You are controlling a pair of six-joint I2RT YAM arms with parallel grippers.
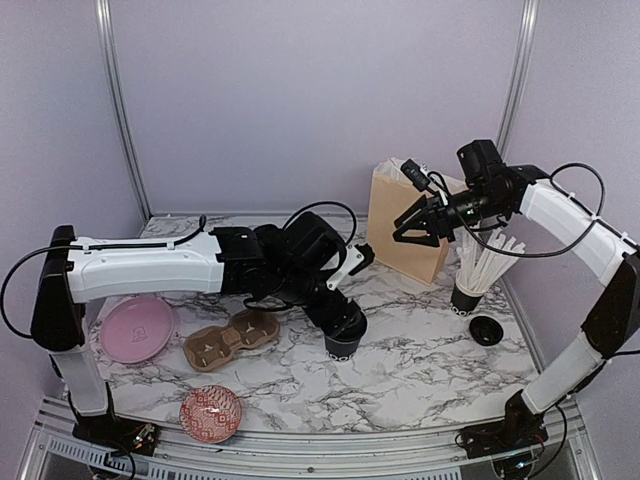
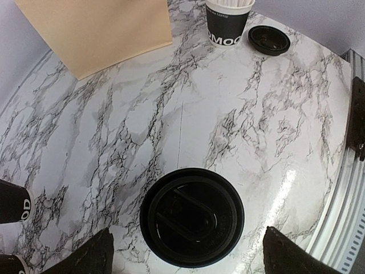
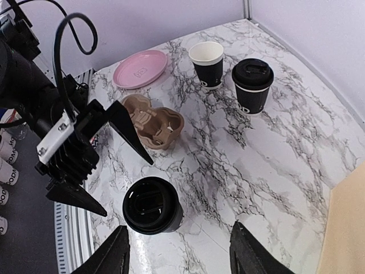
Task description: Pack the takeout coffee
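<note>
My left gripper is open just above the cup's black lid (image 2: 192, 218), which is lined up with the gap between its fingers, so next it needs to go down onto the lid and close around its sides.
One takeout coffee cup (image 1: 343, 345) with a black lid stands on the marble table (image 1: 430, 370). In the left wrist view this cup (image 2: 192, 217) sits between the fingers of my left gripper (image 2: 188, 260), which is open and apart from it. My left gripper (image 1: 338, 318) hangs just over it. In the right wrist view the same cup (image 3: 151, 205) appears below, with another lidded cup (image 3: 252, 85) and an open cup (image 3: 207, 64) farther off. My right gripper (image 3: 182, 257) is open and empty, and it is held high (image 1: 410, 236) in front of the paper bag (image 1: 405, 225).
A brown cup carrier (image 1: 232, 342) lies left of the cup, with a pink plate (image 1: 138, 328) beyond it and a red patterned bowl (image 1: 210, 413) in front of it. A cup of white straws (image 1: 470, 285) and a loose black lid (image 1: 486, 330) sit at the right.
</note>
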